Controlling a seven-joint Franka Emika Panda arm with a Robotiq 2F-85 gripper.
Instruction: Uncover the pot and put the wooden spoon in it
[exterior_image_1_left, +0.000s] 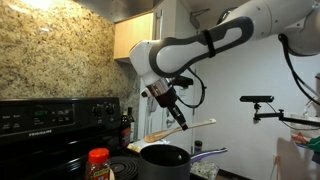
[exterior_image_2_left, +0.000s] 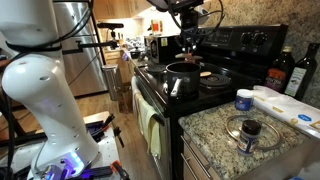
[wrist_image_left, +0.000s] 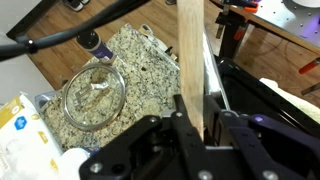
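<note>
The spoon lies nearly level. Next, my gripper tilts and moves down toward the pot's opening, which lies below it, and releases the spoon.
The dark grey pot stands uncovered on the black stove; it also shows in an exterior view. My gripper hangs just above it, also seen from the stove's other side, and is shut on the wooden spoon. In the wrist view the spoon's tan handle runs up from between my fingers. The spoon lies roughly level above the pot's rim. A glass lid with a metal loop handle lies on the granite counter, also in the wrist view.
A red-capped jar stands on the stove by the pot. Dark bottles stand at the counter's back, next to a white-capped tub and a white packet. The stove's back panel rises behind the burners.
</note>
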